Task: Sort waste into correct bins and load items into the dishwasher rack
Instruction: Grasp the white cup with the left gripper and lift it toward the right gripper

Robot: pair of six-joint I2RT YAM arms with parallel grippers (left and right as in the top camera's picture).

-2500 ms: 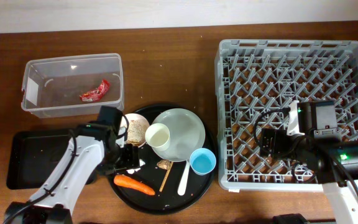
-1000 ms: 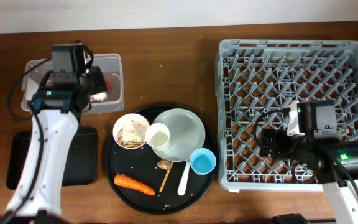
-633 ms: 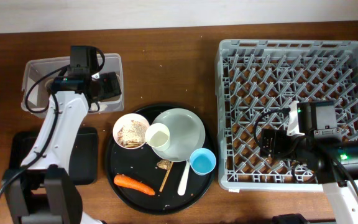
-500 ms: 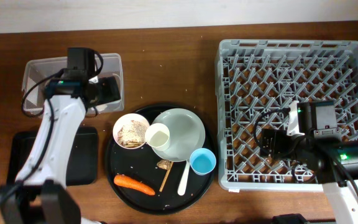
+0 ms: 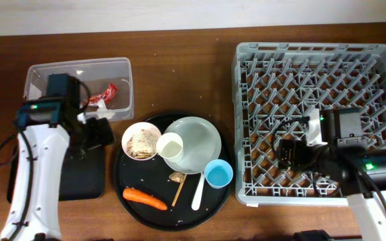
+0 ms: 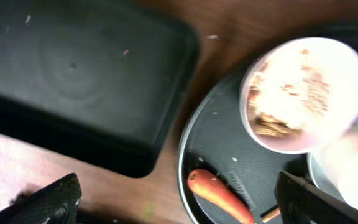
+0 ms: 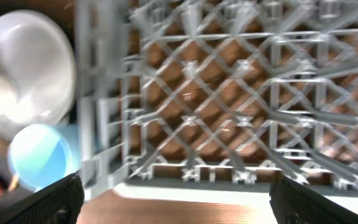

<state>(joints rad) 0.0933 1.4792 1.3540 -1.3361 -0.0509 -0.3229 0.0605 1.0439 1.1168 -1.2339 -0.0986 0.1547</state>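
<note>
I should move my left gripper past the bowl and down onto the white cup's rim [image 5: 169, 144] [image 6: 352, 158], because that cup is over the edge of the plate.
The red wrapper [image 5: 103, 97] lies in the clear tub [image 5: 79, 65]. The black tray [image 5: 19, 171] holds nothing I can see. On the round black tray [image 5: 129, 201] are the bowl of beige scraps [image 5: 141, 140], plate [image 5: 196, 142], white cup [image 5: 169, 146], blue cup [image 5: 218, 174], carrot [image 5: 145, 198], brown lump [image 5: 177, 177], stick [image 5: 177, 193] and white utensil [image 5: 198, 191]. My left gripper [image 5: 100, 132] is open and empty between the black tray [image 6: 73, 74] and the bowl [image 6: 303, 93], to the back and left of the carrot [image 6: 219, 196]. My right gripper [image 5: 288, 152] is open and empty over the rack [image 5: 320, 67]. I cannot make out the tissue wad.
The rack [image 7: 229, 93] fills the right side. Its left wall stands close to the round tray, with the plate [image 7: 23, 68] and blue cup [image 7: 39, 155] just beyond it. Bare wood lies along the back and front edges.
My left arm went from the round tray up to the clear tub, then swung back between the black tray and the bowl. The right arm barely moved.
</note>
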